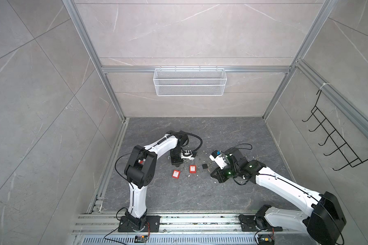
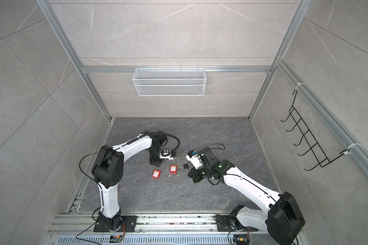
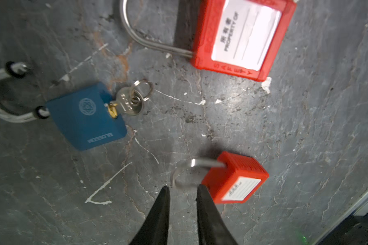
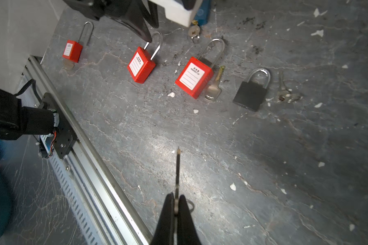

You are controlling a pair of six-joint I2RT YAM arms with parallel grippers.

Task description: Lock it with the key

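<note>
My right gripper moves past the black padlock, down to the gap between the nearer red padlocks, and releases the small key [image 4: 177, 169] next. That spot between the padlocks is clear.
My right gripper [image 4: 176, 197] is shut on a small key [image 4: 177, 169] whose blade points out over bare floor; in a top view it [image 1: 212, 175] hovers right of the padlocks. My left gripper [image 3: 183, 187] is open and holds nothing. Its tips hang just short of the steel shackle of a red padlock [image 3: 234, 180], which also shows in the right wrist view [image 4: 141, 64] and from above [image 1: 175, 174]. A larger red padlock [image 1: 192, 168] lies to its right. A blue padlock [image 3: 87, 114] lies nearby with a key in its keyhole.
A black padlock [image 4: 250, 94] lies with keys on a ring [image 4: 285, 95] beside it. A loose key [image 4: 214, 89] lies by the larger red padlock. A third red padlock [image 4: 72, 51] lies under my left elbow. A wire basket [image 1: 189, 84] and a hook rack [image 1: 336, 137] hang on the walls.
</note>
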